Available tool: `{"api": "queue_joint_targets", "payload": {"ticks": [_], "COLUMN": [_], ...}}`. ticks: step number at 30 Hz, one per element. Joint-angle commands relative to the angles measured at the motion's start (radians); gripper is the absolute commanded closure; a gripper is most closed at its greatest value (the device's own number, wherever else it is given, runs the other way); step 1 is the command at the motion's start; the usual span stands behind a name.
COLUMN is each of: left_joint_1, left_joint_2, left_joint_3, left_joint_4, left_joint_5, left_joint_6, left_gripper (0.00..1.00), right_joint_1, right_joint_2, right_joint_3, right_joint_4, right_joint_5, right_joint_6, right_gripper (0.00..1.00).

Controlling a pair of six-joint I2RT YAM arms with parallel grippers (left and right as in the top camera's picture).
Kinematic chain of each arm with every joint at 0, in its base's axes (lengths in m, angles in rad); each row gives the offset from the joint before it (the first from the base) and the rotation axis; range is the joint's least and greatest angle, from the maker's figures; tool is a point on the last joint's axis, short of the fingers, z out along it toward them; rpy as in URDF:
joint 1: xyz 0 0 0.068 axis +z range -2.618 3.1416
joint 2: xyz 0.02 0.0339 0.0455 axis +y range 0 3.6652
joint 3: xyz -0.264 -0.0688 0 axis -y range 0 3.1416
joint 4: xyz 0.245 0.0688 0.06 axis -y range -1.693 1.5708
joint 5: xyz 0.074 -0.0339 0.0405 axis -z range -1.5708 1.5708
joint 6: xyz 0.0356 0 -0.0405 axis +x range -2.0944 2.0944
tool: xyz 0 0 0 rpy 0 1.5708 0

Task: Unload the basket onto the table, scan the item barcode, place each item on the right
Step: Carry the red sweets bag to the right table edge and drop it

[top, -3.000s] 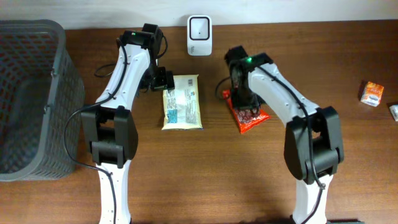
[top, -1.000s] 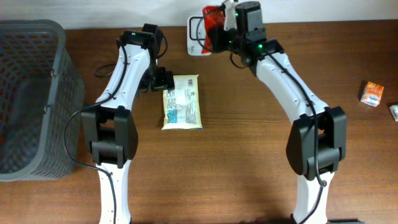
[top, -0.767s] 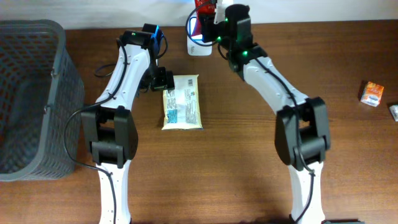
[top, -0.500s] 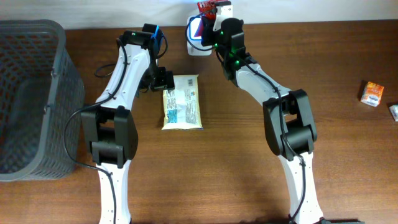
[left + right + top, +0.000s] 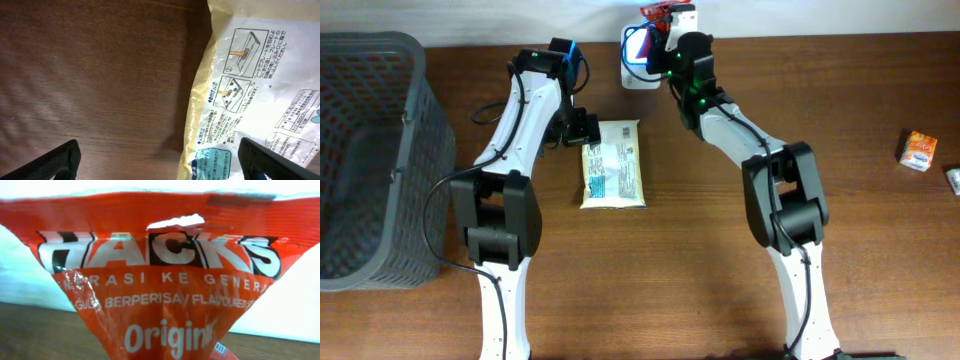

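My right gripper needs to go over the small orange box (image 5: 918, 150) and let go of the red packet (image 5: 655, 12), because that box is to the gripper's right in the overhead view.
In the overhead view my right gripper (image 5: 669, 20) is shut on a red snack packet (image 5: 655, 12) and holds it up just above the white barcode scanner (image 5: 640, 62) at the table's back edge. The scanner's window glows blue. The red packet (image 5: 165, 280), printed "HACKS Original", fills the right wrist view and hides the fingers. My left gripper (image 5: 582, 130) stands open low over the table, at the top left corner of a flat pale yellow packet (image 5: 613, 163). In the left wrist view that yellow packet's (image 5: 250, 90) edge lies between the wide-apart fingertips (image 5: 60, 161).
A tall grey mesh basket (image 5: 370, 160) stands at the left edge. A small orange box (image 5: 918, 150) lies at the far right, with a white item (image 5: 954, 178) beside it at the frame edge.
The right arm has carried the red packet leftward and toward the back, over the scanner, and its jaws have tightened on it. The left arm has not moved.
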Motion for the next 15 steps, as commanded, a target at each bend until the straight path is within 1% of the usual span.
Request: {"api": "queue_joint_targets", "payload": {"ticks": [1,2,5,7,8,11,15], "left_joint_1": [0.0,0.0,0.0,0.0,0.0,0.0,0.0], "left_joint_2": [-0.002,-0.002,-0.002,-0.002,-0.002,-0.002,-0.002], "left_joint_3": [-0.005,-0.005,-0.005,-0.005,-0.005,-0.005,-0.005], "left_joint_4": [-0.001,-0.001,-0.001,-0.001,-0.001,-0.001,-0.001], "left_joint_5": [0.004,0.004,0.004,0.004,0.004,0.004,0.004], "left_joint_6": [-0.013,-0.013,-0.013,-0.013,-0.013,-0.013,-0.013], "left_gripper": [0.01,0.01,0.01,0.01,0.01,0.01,0.01], "right_joint_1": [-0.092,-0.114,-0.234,-0.293,-0.363,-0.491,-0.655], "right_joint_2": [-0.143,-0.168,-0.265,-0.29,-0.304,-0.306,-0.301], "right_joint_3": [0.016,0.016,0.016,0.016,0.016,0.016,0.015], "right_joint_4": [-0.082,-0.128,-0.356,-0.445,-0.548,-0.736,-0.943], "right_joint_5": [0.014,0.014,0.014,0.014,0.014,0.019,0.09], "right_joint_6": [0.072,0.075,0.074,0.074,0.074,0.074,0.078], "right_gripper": [0.94,0.95,0.94,0.94,0.94,0.95,0.95]}}
